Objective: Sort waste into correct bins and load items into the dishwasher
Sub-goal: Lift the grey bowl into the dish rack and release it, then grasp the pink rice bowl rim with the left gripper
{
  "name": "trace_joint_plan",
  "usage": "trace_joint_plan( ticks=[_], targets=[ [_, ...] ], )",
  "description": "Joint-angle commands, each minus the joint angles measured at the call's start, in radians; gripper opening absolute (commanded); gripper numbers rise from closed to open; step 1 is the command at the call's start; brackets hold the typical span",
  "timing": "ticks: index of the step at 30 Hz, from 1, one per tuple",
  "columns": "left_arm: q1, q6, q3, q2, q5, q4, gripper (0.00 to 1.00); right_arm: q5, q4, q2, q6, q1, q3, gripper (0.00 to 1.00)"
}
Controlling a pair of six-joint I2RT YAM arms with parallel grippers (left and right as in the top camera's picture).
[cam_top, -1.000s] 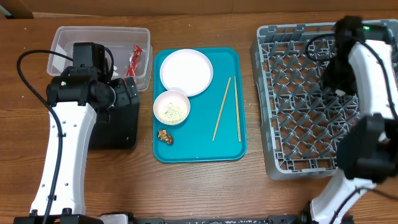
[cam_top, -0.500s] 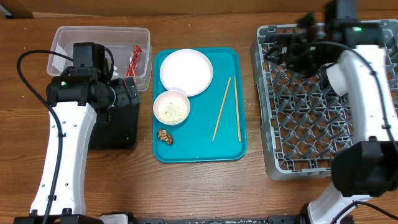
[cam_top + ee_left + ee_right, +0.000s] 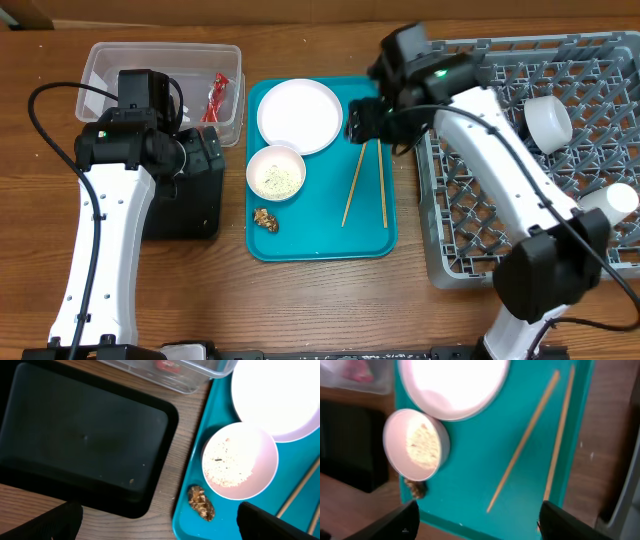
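The teal tray leaves room for a finger at the bowl's rim facing the chopsticks (image 3: 275, 472), so my left gripper will move across the pale bowl next and lower onto that rim.
The teal tray (image 3: 322, 235) carries a round white plate (image 3: 299, 115), a pale bowl (image 3: 276, 172) with rice grains in it, a brown food lump (image 3: 265, 218) and two wooden chopsticks (image 3: 357, 175). My right gripper (image 3: 365, 122) hangs open over the tray's upper right. In the right wrist view it (image 3: 480, 522) holds nothing, and the chopsticks (image 3: 525, 442) lie ahead of it. My left gripper (image 3: 160, 525) is open and holds nothing above the right edge of the black tray (image 3: 85, 440). The clear tub (image 3: 160, 75) holds a red wrapper (image 3: 218, 95). Two white vessels (image 3: 548, 120) lie in the grey dish rack (image 3: 500, 180).
The black tray (image 3: 180, 205) lies just left of the teal tray, with the tub behind it. The rack fills the right side of the table. My right arm stretches across the rack's left edge. Bare wooden table (image 3: 320, 300) runs along the front.
My right arm has swung left from over the rack to over the teal tray, uncovering the white vessels in the rack. The left arm has not moved.
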Motion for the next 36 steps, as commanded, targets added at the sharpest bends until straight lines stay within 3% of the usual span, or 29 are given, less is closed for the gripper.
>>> trace_joint_plan(
  ticks=[1,13,25,31,36],
  targets=[
    [-0.015,0.022,0.010,0.004,0.084,0.011,1.00,0.115,-0.035,0.032,0.127,0.000,-0.026,0.76],
    [-0.317,0.073,0.010,0.092,0.085,0.140,1.00,0.259,-0.161,0.010,0.130,-0.043,-0.016,0.67],
    [-0.452,0.073,0.010,0.350,0.074,0.221,0.95,0.259,-0.208,-0.127,0.094,-0.298,-0.016,0.69],
    [-0.468,0.073,0.010,0.464,0.074,0.300,0.86,0.259,-0.245,-0.128,0.069,-0.343,-0.016,0.69],
    [-0.468,0.073,0.010,0.526,0.075,0.310,0.69,0.259,-0.243,-0.128,0.069,-0.343,-0.016,0.69]
  ],
)
